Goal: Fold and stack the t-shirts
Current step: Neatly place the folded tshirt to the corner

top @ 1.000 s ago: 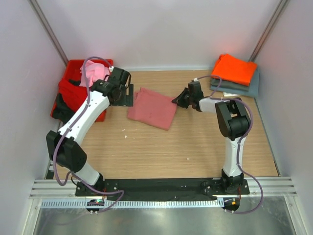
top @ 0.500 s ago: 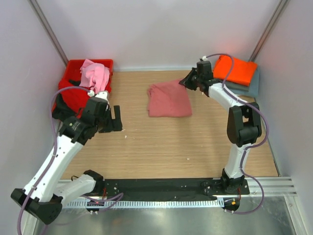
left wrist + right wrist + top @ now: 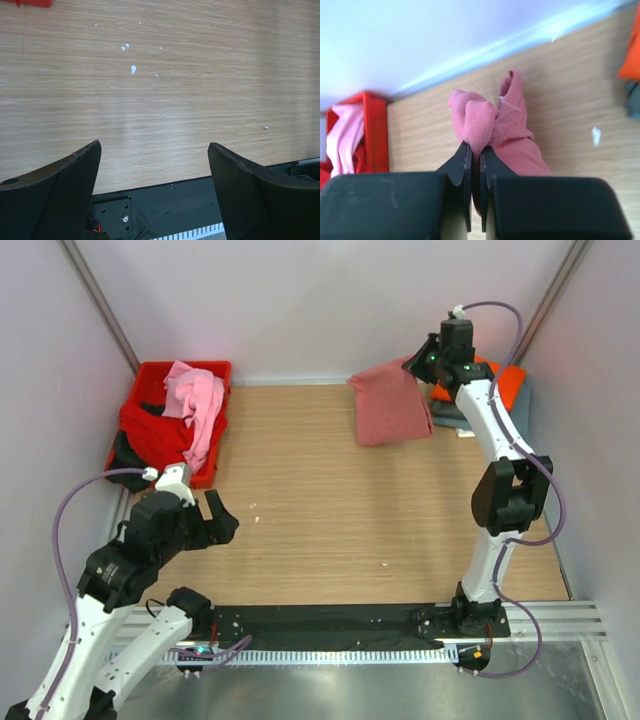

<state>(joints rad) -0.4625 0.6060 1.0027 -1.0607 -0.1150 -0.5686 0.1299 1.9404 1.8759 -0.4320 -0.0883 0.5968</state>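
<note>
I will next carry the pink t-shirt, which hangs beside my right gripper, across and down and let it go, because the orange t-shirt (image 3: 503, 378) (image 3: 633, 56) is to the right of my right gripper in the top view.
My right gripper (image 3: 421, 366) is shut on the folded salmon-pink t-shirt (image 3: 392, 405) and holds it lifted at the back right, next to the stack of an orange t-shirt (image 3: 503, 378) on a grey-blue one (image 3: 462, 416). In the right wrist view the pink cloth (image 3: 492, 122) is pinched between the shut fingers (image 3: 462, 165), with the orange shirt (image 3: 632, 50) at the right edge. My left gripper (image 3: 215, 518) is open and empty, raised at the front left over bare wood (image 3: 160, 100).
A red plastic crate (image 3: 150, 380) at the back left holds a light pink shirt (image 3: 197, 395), a red one (image 3: 152, 435) and a dark one (image 3: 125, 458). White walls close in on three sides. Small white specks (image 3: 133, 69) lie on the wood.
My right gripper has carried the salmon-pink shirt up and to the back right, towards the stack. My left arm has let go and pulled back to the front left, open.
</note>
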